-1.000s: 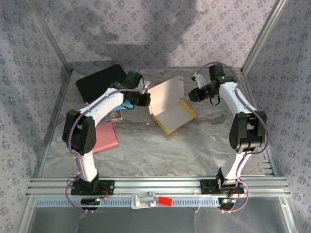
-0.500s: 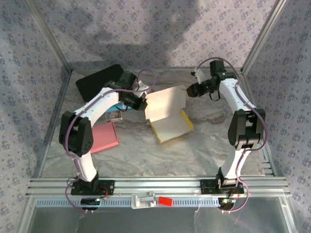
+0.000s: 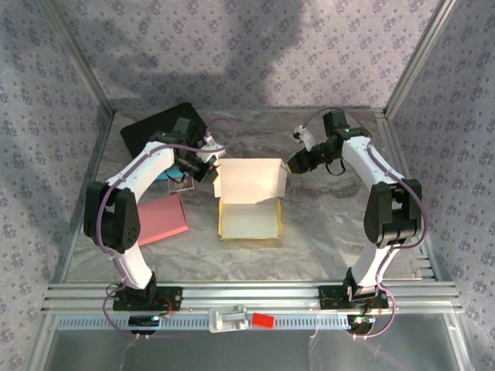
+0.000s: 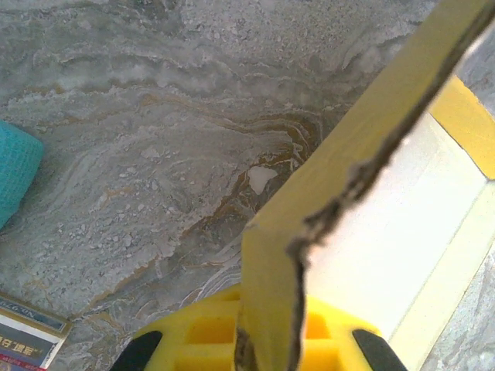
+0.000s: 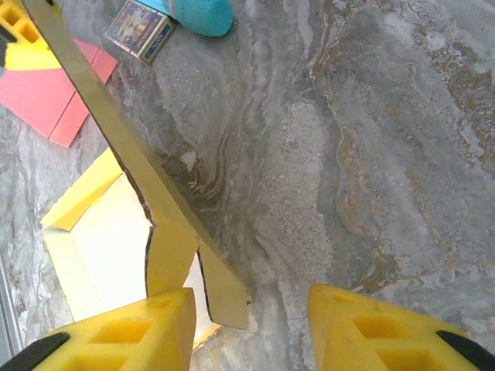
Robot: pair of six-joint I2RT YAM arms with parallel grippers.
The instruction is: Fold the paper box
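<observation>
The lid's corner flap point(image 3: 283, 171) point(image 5: 172, 259) comes next: my right gripper moves in onto it and closes.
The paper box point(image 3: 249, 202), yellow outside and white inside, lies open at the table's middle with its lid flap raised at the far side. My left gripper point(image 3: 207, 171) is shut on the lid's left corner; in the left wrist view the yellow edge of the box point(image 4: 402, 224) runs down into the closed left gripper point(image 4: 267, 348). My right gripper point(image 3: 294, 164) is at the lid's right corner and stands open. In the right wrist view a corner tab of the box point(image 5: 174, 247) hangs inside the right gripper point(image 5: 251, 325), close to the left finger point(image 5: 131, 332).
A black flat object point(image 3: 158, 127) lies at the back left. A pink sheet point(image 3: 162, 219) rests left of the box. A small printed card box point(image 5: 139, 29) and a teal object point(image 5: 203, 14) sit near the left arm. Metal frame posts bound the table.
The box has swung round and slid left and nearer, now lying square to the table. My right gripper has opened and followed it left. The left gripper kept its hold.
</observation>
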